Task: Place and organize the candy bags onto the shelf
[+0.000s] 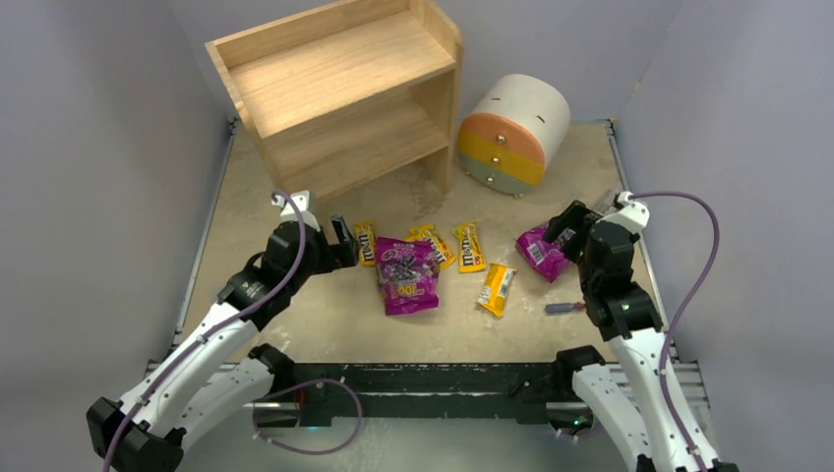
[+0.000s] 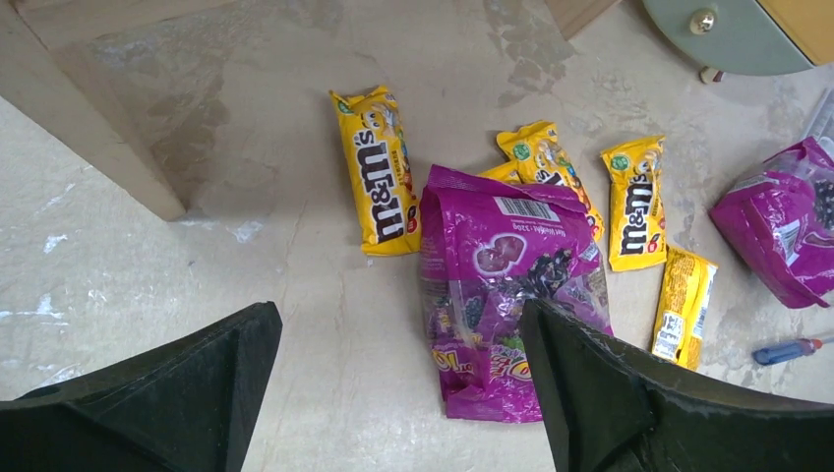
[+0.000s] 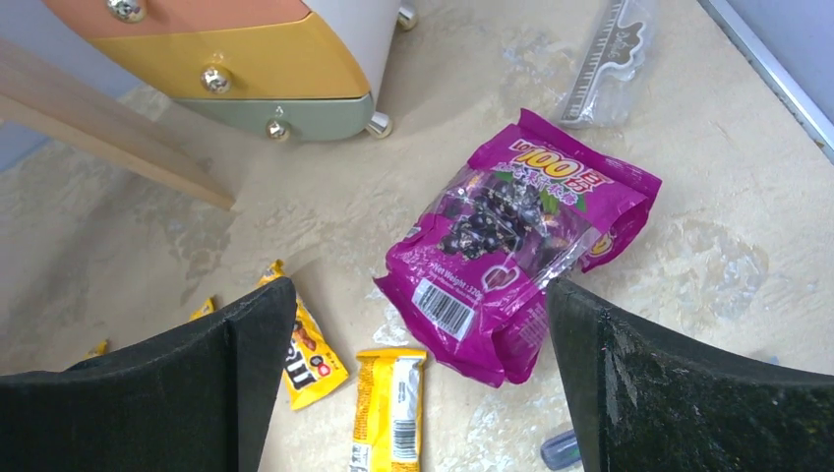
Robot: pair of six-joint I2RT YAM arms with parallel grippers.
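My right gripper goes to the left in the top view, turns and lowers onto the middle magenta bag's facing edge (image 1: 434, 276) next, since yellow packets lie beneath.
Several yellow M&M's candy bags lie flat on the table in front of the shelf (image 1: 334, 88): one at the left (image 2: 377, 170), two in the middle (image 2: 546, 162) (image 2: 634, 202) and one lower right (image 2: 684, 307). A magenta bag (image 2: 511, 295) lies among them, partly over another yellow packet. A second magenta bag (image 3: 516, 256) lies to the right. My left gripper (image 2: 398, 324) hovers open just left of the middle magenta bag (image 1: 406, 275). My right gripper (image 3: 421, 295) hovers open above the right magenta bag (image 1: 543, 253). Both hold nothing.
A round white drum (image 1: 513, 133) with orange, yellow and green drawers stands right of the shelf. A small blue-handled tool (image 1: 565, 308) lies near the right arm. A clear plastic piece (image 3: 610, 59) lies beyond the right bag. Grey walls enclose the table.
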